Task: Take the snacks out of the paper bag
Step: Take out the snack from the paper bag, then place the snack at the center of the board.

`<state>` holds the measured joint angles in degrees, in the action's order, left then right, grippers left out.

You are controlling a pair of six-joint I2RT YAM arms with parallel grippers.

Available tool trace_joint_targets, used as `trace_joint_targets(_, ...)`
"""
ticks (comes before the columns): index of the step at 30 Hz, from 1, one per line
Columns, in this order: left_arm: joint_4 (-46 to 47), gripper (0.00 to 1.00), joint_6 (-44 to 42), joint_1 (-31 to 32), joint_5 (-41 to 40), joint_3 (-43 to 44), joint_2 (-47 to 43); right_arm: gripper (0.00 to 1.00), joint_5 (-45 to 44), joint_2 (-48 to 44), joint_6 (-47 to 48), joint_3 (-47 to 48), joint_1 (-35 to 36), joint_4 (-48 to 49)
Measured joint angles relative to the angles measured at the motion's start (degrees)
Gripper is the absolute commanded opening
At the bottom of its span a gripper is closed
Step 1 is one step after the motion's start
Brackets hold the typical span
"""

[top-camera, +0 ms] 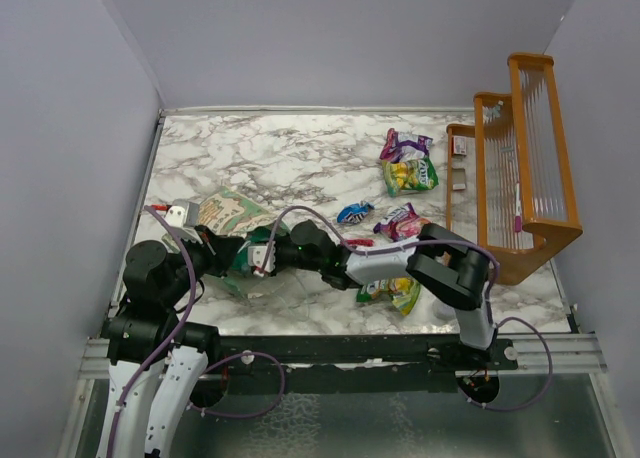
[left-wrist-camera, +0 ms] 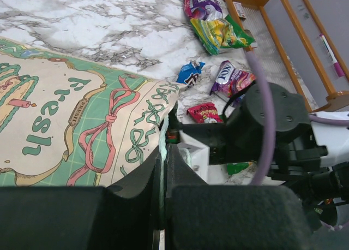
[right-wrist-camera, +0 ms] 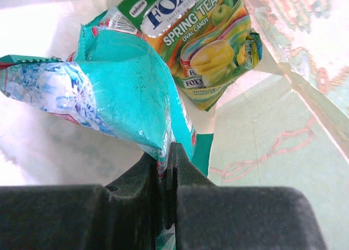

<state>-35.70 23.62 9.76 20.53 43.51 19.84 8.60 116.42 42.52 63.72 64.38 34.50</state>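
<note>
My right gripper takes the bag (top-camera: 228,218) to the right in the top view next, then outward to clear tabletop beyond the blue snack, and releases it.
The mint-green paper bag (top-camera: 228,218) lies on its side at the table's left, also in the left wrist view (left-wrist-camera: 65,108). My left gripper (left-wrist-camera: 162,154) is shut on the bag's mint-green mouth edge. My right gripper (right-wrist-camera: 166,157) is inside the bag, shut on the edge of a teal snack packet (right-wrist-camera: 120,86). A yellow-green Spring Tea packet (right-wrist-camera: 207,48) lies beyond it in the bag. In the top view the right fingers are hidden in the bag mouth. Loose snacks lie on the table: purple and yellow-green (top-camera: 408,163), blue (top-camera: 354,214), purple-pink (top-camera: 400,221), green (top-camera: 392,293).
A wooden rack (top-camera: 520,168) stands along the right edge. White walls close in the left, back and right. The right arm (top-camera: 380,263) stretches across the table's front toward the bag. A small red packet (left-wrist-camera: 204,112) lies just beside the right wrist.
</note>
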Motion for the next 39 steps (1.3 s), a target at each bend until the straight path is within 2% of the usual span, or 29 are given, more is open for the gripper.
trace_joint_targets(6, 0.0, 0.0, 0.02, 0.0, 0.0, 0.0, 0.0, 0.01, 3.06, -11.56, -5.66, -9.05, 0.02, -1.29)
trace_joint_targets(11, 0.0, 0.0, 0.02, 0.0, -0.02, 0.0, 0.0, 0.02, 9.53, -22.56, -11.06, -16.92, 0.02, -4.15)
trace_joint_targets(15, 0.0, 0.0, 0.02, 0.0, -0.02, 0.0, 0.0, 0.02, 13.97, -35.65, -14.14, -24.04, 0.07, -9.86)
trace_joint_targets(21, 0.0, 0.0, 0.02, -0.02, -0.04, 0.0, 0.0, 0.01, 13.29, -53.77, -15.65, -25.97, 0.15, -21.92)
trace_joint_targets(24, 0.0, 0.0, 0.02, -0.02, -0.04, 0.0, 0.0, 0.01, 8.94, -62.14, -16.68, -25.97, 0.15, -27.17)
trace_joint_targets(27, 0.0, 0.0, 0.02, -0.02, -0.04, 0.0, 0.0, 0.02, 2.56, -66.23, -17.79, -25.86, 0.17, -29.4)
trace_joint_targets(29, -0.02, 0.0, 0.02, -0.02, -0.04, 0.0, 0.0, 0.01, -5.07, -66.75, -19.02, -25.86, 0.17, -29.44)
trace_joint_targets(32, 0.0, 0.0, 0.02, -0.02, -0.04, 0.0, 0.0, 0.04, -18.71, -64.76, -21.18, -27.23, 0.17, -26.6)
trace_joint_targets(35, -0.02, 0.0, 0.02, -0.02, -0.09, 0.0, 0.0, 0.04, -27.96, -60.67, -21.79, -30.58, -0.85, -20.83)
trace_joint_targets(39, -0.02, 0.0, 0.02, -0.02, -0.15, 0.0, 0.0, 0.04, -31.21, -51.39, -21.64, -31.91, -6.78, -14.91)
